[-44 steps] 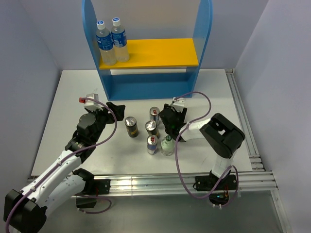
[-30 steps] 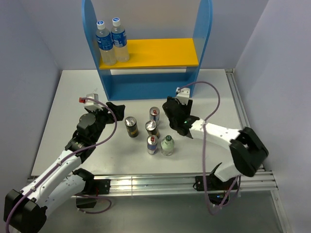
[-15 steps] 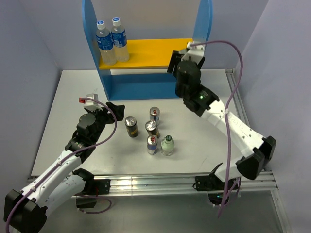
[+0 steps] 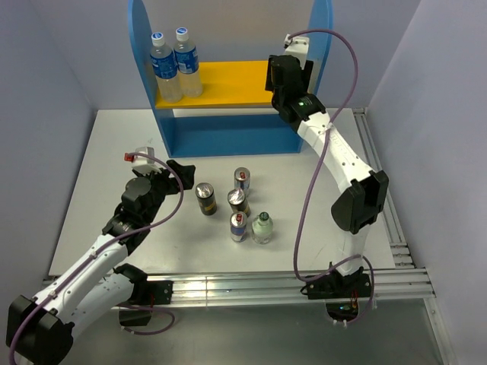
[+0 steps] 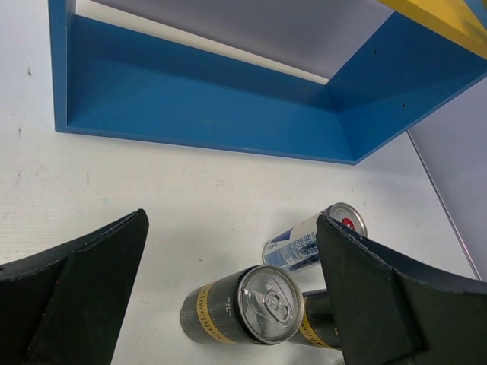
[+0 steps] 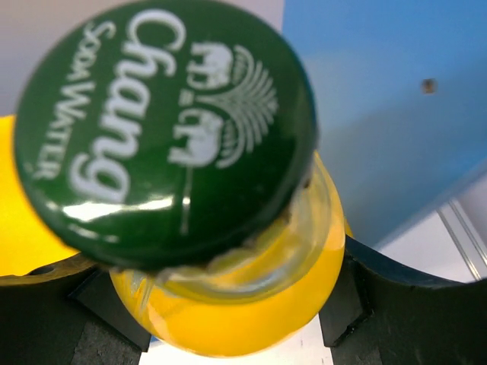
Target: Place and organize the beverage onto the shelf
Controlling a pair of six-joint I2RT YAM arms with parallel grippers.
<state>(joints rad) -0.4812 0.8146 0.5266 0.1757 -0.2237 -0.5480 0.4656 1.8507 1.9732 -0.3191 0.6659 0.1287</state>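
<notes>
The bottle goes farther in on the yellow board (image 4: pixel 236 82) beside the blue panel next, as my right gripper moves away from my base and sets it there.
My right gripper (image 4: pixel 281 82) is shut on a clear glass bottle with a green cap (image 6: pixel 163 125). It holds the bottle at the right end of the shelf's yellow board (image 4: pixel 236 82), close to the blue side panel (image 6: pixel 396 84); whether the bottle rests on the board I cannot tell. My left gripper (image 4: pixel 179 169) is open and empty above the table, with a dark silver-topped can (image 5: pixel 243 308) with a gold band ahead between its jaws, untouched. A second dark can (image 4: pixel 238 201), two silver-blue cans (image 4: pixel 242 180) (image 4: pixel 239 226) and a second green-capped bottle (image 4: pixel 262 226) stand on the table.
Two plastic water bottles with blue caps (image 4: pixel 175 65) stand at the left end of the yellow board. The shelf's blue base (image 5: pixel 205 114) lies beyond the cans. Metal rails (image 4: pixel 380 190) run along the table's right and near edges.
My right arm has lifted from the group of cans on the table and swung up to the right end of the yellow board with the bottle. The left arm has not moved.
</notes>
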